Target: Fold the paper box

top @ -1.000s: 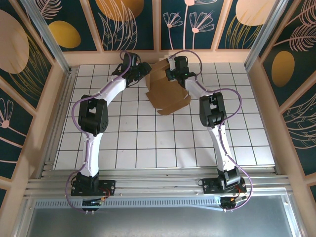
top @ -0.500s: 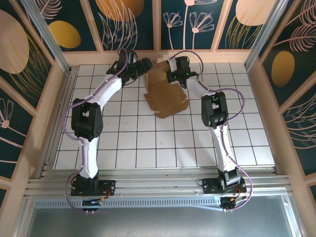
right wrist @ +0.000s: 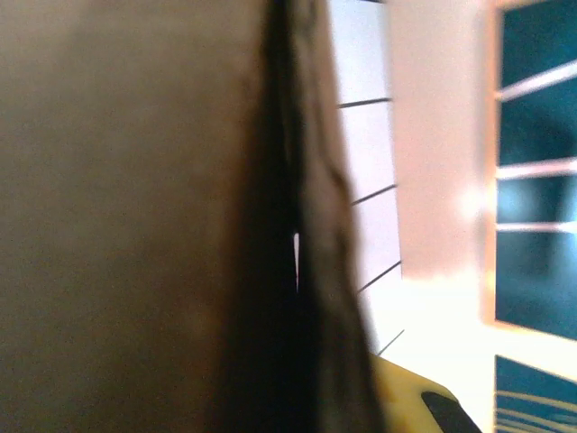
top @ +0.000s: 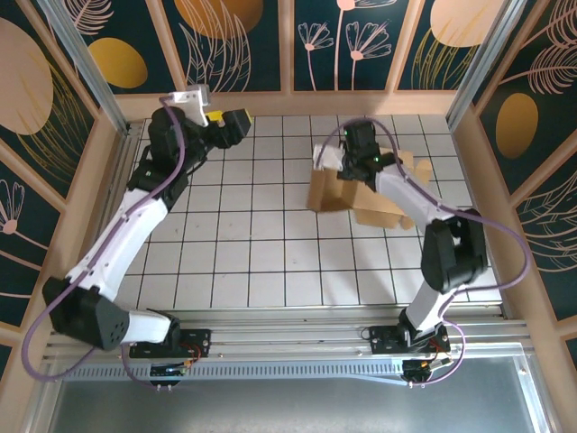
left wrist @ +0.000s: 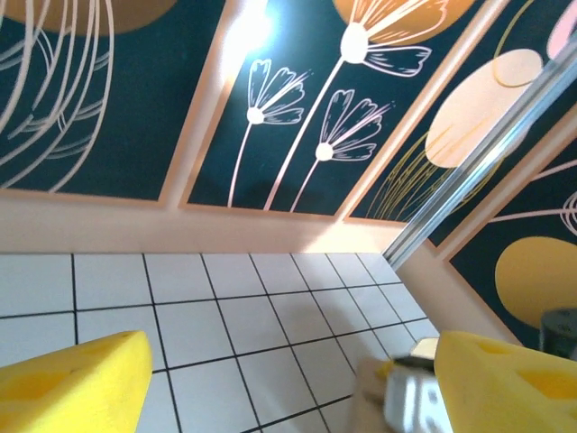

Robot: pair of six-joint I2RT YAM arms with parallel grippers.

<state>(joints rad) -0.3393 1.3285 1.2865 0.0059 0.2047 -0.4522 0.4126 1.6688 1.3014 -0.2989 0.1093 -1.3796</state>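
Observation:
The robot's right gripper next needs to go down and pull back to let go of the paper box (top: 370, 200) on the bare tiles, since these are below the gripper, closer to the robot's base.
The paper box (top: 370, 200) is brown cardboard, partly folded and tilted up at the right of the tiled table. My right gripper (top: 330, 162) is shut on its upper left edge. In the right wrist view the cardboard (right wrist: 135, 216) is blurred and pressed close, with one yellow finger (right wrist: 419, 392) showing beside it. My left gripper (top: 243, 124) hangs open near the far left wall, well apart from the box. Its yellow fingers (left wrist: 72, 379) stand wide with nothing between them, and the box is a blur at the lower right (left wrist: 370, 401).
The white tiled table (top: 270, 253) is boxed in by a low wooden rim (top: 297, 104) and painted panels. Aluminium posts (top: 90, 63) stand at the far corners. Bare tiles lie between the two arms and toward the near edge.
My left gripper let go of the box, opened and swung back to the far left. My right gripper closed on the box and carried it rightward, tilting it up.

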